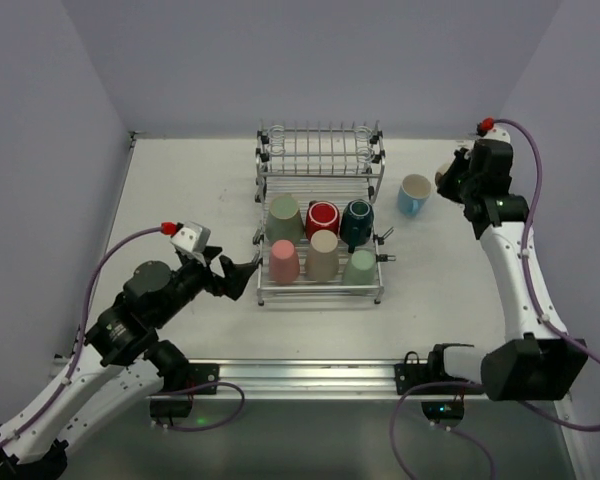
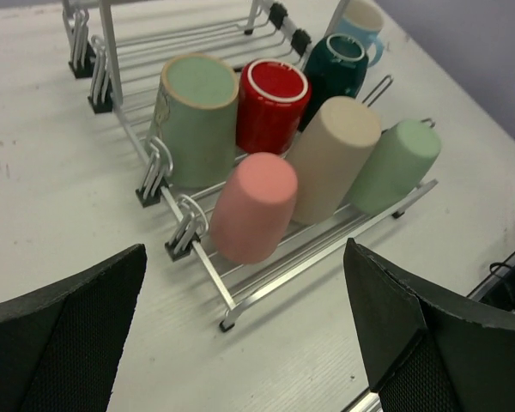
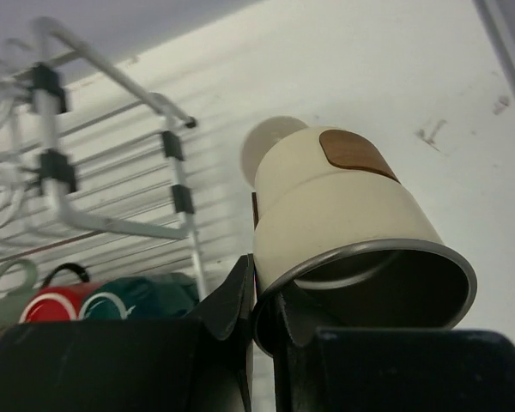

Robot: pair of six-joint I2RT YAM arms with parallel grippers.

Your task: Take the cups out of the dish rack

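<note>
I will next turn the cream-tan cup (image 3: pixel 343 206) upright with my right gripper and lower it onto the table beside the light blue cup.
The chrome dish rack (image 1: pixel 320 152) stands mid-table. Its lower tray (image 2: pixel 240 300) holds six cups upside down or tilted: sage green (image 1: pixel 283 218), red (image 1: pixel 323 217), dark teal (image 1: pixel 357 222), pink (image 1: pixel 283 261), beige (image 1: pixel 323 255) and mint green (image 1: pixel 360 268). A light blue cup (image 1: pixel 414 194) stands upright on the table right of the rack. My left gripper (image 1: pixel 235 275) is open and empty just off the rack's front left corner, facing the pink cup (image 2: pixel 253 206). My right gripper (image 3: pixel 262 283) is shut on the rim of a cream-tan cup (image 3: pixel 343 206), held above the table at far right (image 1: pixel 447 172).
The rack's upper shelf (image 1: pixel 320 135) shows only wire prongs. Grey walls close in the table on the left, back and right. A metal rail (image 1: pixel 300 375) runs along the near edge between the arm bases.
</note>
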